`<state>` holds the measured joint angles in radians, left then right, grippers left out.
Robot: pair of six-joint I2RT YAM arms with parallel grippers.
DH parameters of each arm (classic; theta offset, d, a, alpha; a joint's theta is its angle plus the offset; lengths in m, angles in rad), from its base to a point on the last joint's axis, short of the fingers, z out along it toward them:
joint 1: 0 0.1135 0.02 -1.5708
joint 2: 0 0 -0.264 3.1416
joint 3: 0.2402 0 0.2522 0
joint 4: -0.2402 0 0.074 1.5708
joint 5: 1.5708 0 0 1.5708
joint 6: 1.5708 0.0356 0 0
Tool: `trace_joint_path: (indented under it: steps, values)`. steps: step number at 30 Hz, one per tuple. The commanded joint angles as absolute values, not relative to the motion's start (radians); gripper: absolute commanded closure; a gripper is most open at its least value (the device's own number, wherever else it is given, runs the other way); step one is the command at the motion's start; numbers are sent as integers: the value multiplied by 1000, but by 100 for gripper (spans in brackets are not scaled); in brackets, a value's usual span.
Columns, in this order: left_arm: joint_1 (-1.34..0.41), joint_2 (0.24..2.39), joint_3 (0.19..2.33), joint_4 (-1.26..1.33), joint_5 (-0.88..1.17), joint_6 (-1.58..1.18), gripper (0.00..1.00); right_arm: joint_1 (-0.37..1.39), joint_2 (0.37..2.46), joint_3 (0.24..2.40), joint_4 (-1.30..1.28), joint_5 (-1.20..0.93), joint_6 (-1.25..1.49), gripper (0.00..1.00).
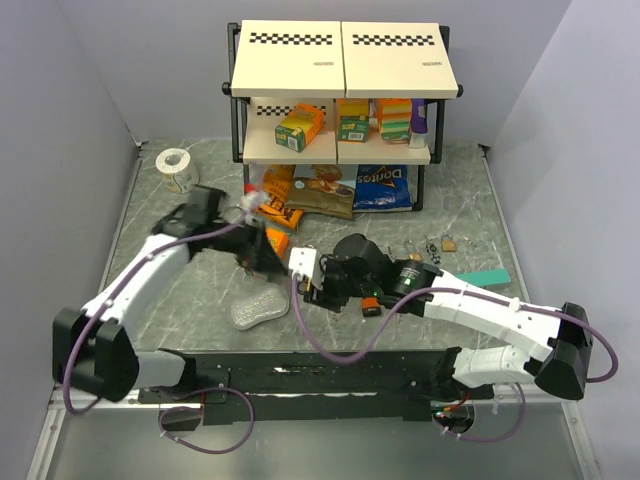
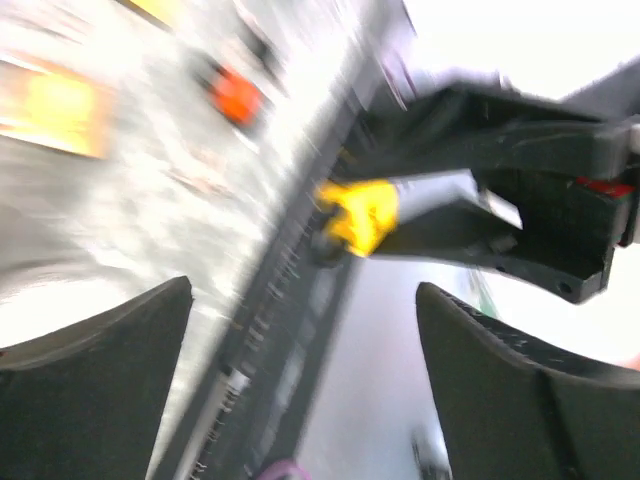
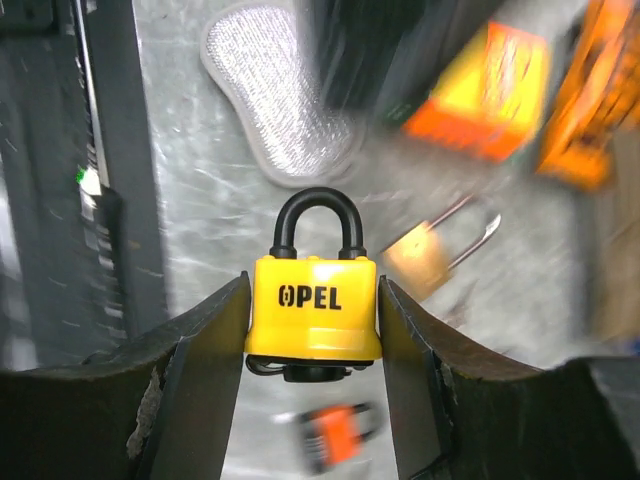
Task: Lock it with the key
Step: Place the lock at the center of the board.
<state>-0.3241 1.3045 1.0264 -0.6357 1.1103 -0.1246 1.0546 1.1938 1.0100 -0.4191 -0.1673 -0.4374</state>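
The yellow padlock's black shackle already looks closed. I will turn my right gripper first, then lower the padlock to the table (image 1: 306, 326) (image 3: 225, 233) beside the silver mesh pouch.
A yellow padlock (image 3: 314, 318) marked OPEL, with a black shackle that looks closed, is clamped upright between the fingers of my right gripper (image 3: 312, 330) above the table. A black part (image 3: 315, 372) sticks out under its base; I cannot tell if it is the key. In the top view the right gripper (image 1: 318, 284) is at the table's middle. My left gripper (image 1: 262, 250) is just left of it, open and empty. The blurred left wrist view shows the left gripper (image 2: 305, 300) open, with the padlock (image 2: 362, 215) ahead in the right gripper's black fingers (image 2: 520, 240).
A brass padlock (image 3: 425, 255) with an open shackle and a blurred orange item (image 3: 340, 440) lie on the table under the right gripper. A silver mesh pouch (image 1: 258, 310) lies front left. Snack bags (image 1: 320, 192) and a shelf rack (image 1: 340, 100) stand behind. A tape roll (image 1: 176, 166) sits back left.
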Motion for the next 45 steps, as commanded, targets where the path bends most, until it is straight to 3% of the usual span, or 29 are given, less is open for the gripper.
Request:
trace_joint_path:
  steps: [1,8,22,35,38,39,44,45]
  values:
    - [-123,1145,979,-395,1033,-309,3,1040,1196,1026,-359,-57,74,100]
    - [-41,1039,1017,-357,747,-480,4,1042,1362,1052,-351,-19,518,100]
    - [37,994,999,-348,791,-515,4,1043,1647,1114,-446,158,827,100]
    - [87,1037,1034,-360,851,-468,4,1058,1789,1126,-492,115,934,100]
    - [92,1040,1034,-383,854,-442,4,1062,1813,1138,-488,88,936,77]
    - [92,1045,1035,-391,856,-433,4,1063,1815,1141,-486,84,931,63]
    - [94,1060,1081,-483,844,-356,4,1063,1777,1151,-494,87,907,37]
    - [95,1065,1094,-526,838,-341,4,1063,1761,1146,-492,104,902,25]
